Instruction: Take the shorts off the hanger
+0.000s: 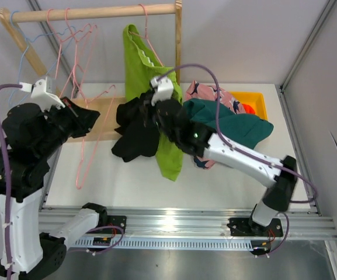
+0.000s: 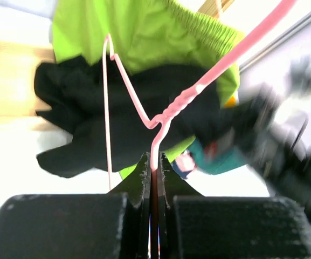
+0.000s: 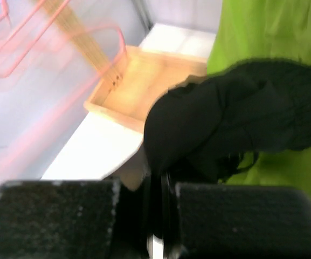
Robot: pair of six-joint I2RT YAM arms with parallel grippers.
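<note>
My right gripper needs to move the black shorts (image 1: 134,133) to the right in the top view and lower them onto the teal shorts (image 1: 238,125) to let go of them, because other shorts are there.
The black shorts (image 1: 134,133) hang bunched in mid-air in front of the lime green shorts (image 1: 138,70), which hang from a pink hanger on the rod. My right gripper (image 1: 147,111) is shut on the black shorts (image 3: 236,118), fabric pinched between its jaws (image 3: 158,178). My left gripper (image 1: 93,119) is shut on a pink wire hanger (image 2: 182,100), wire clamped between its fingers (image 2: 154,164); the hanger's loop dangles below it (image 1: 85,157). Black shorts (image 2: 117,124) and lime green shorts (image 2: 144,32) show beyond it. Teal shorts (image 1: 238,125), pink navy-splotched shorts (image 1: 212,93) and orange shorts (image 1: 248,108) lie at the right.
A wooden rack with top rod (image 1: 98,13) and flat wooden base (image 1: 107,108) stands at the back left, carrying several empty pink and blue hangers (image 1: 69,35). A yellow bin (image 1: 257,99) sits back right by the wall. A metal rail (image 1: 186,219) runs along the near edge.
</note>
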